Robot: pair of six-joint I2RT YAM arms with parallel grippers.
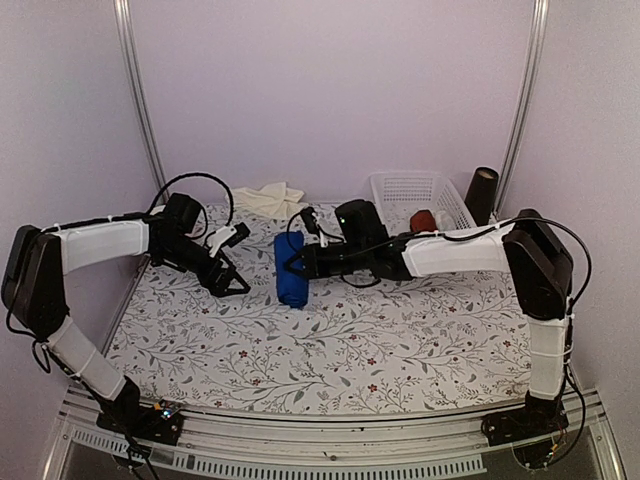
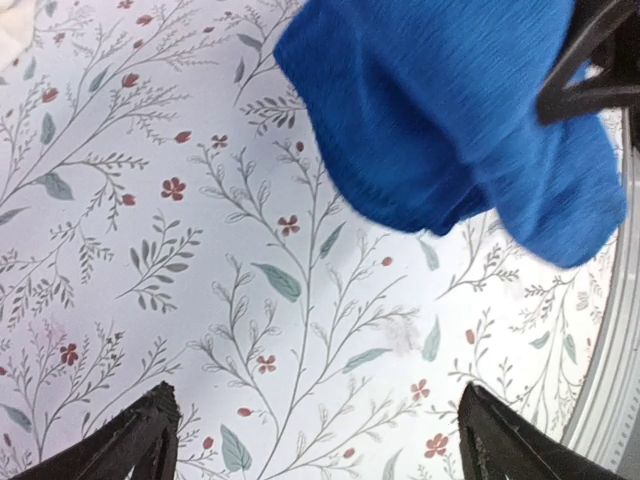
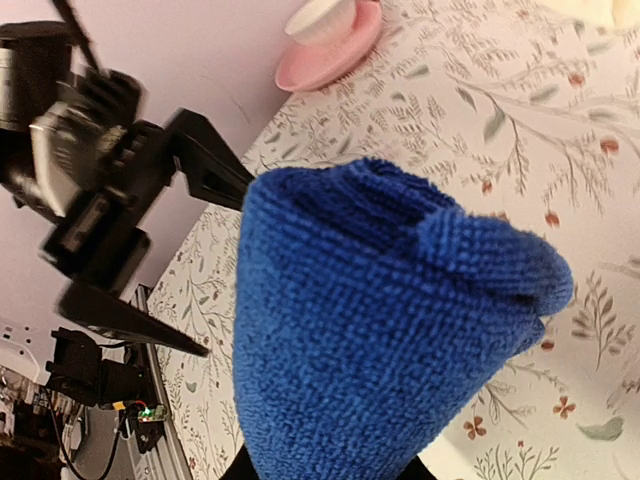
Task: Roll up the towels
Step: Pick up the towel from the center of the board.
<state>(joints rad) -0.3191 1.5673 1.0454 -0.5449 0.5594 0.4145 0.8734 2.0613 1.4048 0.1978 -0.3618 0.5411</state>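
Note:
I will next move my right gripper over the basket's empty side [image 1: 396,213], on its left in the top view, lower the blue roll and release.
The royal blue towel [image 1: 290,270] is held up, rolled into a short bundle, above the flowered table cover, left of centre. My right gripper [image 1: 299,266] reaches in from the right and is shut on it. In the right wrist view the blue roll [image 3: 380,330] fills the space between the jaws and hides the fingers. My left gripper [image 1: 232,283] hangs open just left of the roll, apart from it. Only the patterned cover shows between its fingers [image 2: 135,445], and the blue towel [image 2: 450,120] is beyond them. The cream towel [image 1: 268,198] lies crumpled at the back edge.
A white mesh basket [image 1: 440,190] stands at the back right with a dark red roll [image 1: 423,221] inside. A dark cylinder [image 1: 482,193] stands beside it. A pink dish [image 3: 330,40] holding something white sits near the left wall.

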